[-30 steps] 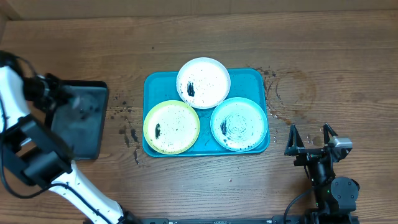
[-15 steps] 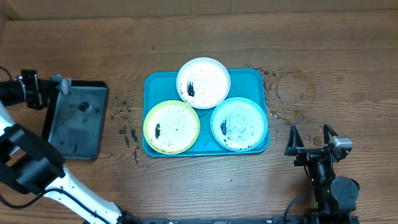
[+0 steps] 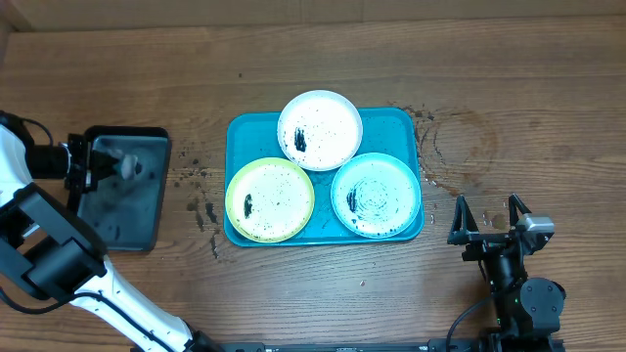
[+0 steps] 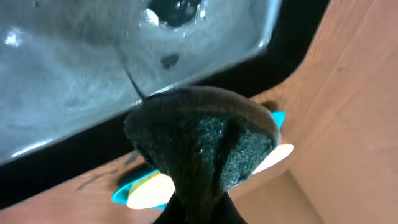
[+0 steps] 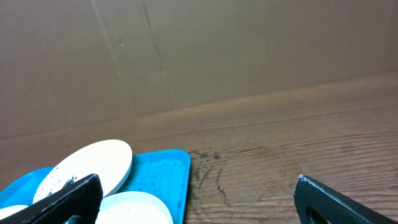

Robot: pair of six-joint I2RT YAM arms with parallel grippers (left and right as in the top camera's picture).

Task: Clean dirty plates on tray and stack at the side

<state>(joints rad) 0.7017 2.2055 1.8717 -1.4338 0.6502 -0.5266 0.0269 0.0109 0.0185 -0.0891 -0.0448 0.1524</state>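
Observation:
The smeared yellow-green plate (image 3: 271,200) lies to the right in the overhead view. My left gripper should next carry the sponge across, lower it onto the middle and release it.
Three speckled plates sit on the turquoise tray (image 3: 245,132): a white plate (image 3: 320,129) at the back, a yellow-green plate (image 3: 270,199) front left, a teal-rimmed plate (image 3: 376,195) front right. My left gripper (image 3: 98,161) is over the black tray (image 3: 122,210) at the far left, shut on a dark sponge (image 4: 202,140) that covers the lower middle of the left wrist view. My right gripper (image 3: 486,217) is open and empty near the front right of the table, right of the tray; its view shows the tray corner (image 5: 168,165) and the white plate (image 5: 87,165).
The black tray holds water or wet residue (image 4: 93,68). Dark specks and smears mark the wood left of the turquoise tray (image 3: 201,200) and at its back right corner (image 3: 423,119). A brown cardboard wall (image 5: 199,50) stands at the back.
My left gripper has moved with the sponge over the black tray's upper end, shifting a little right and lower. The plates and my right arm have not moved.

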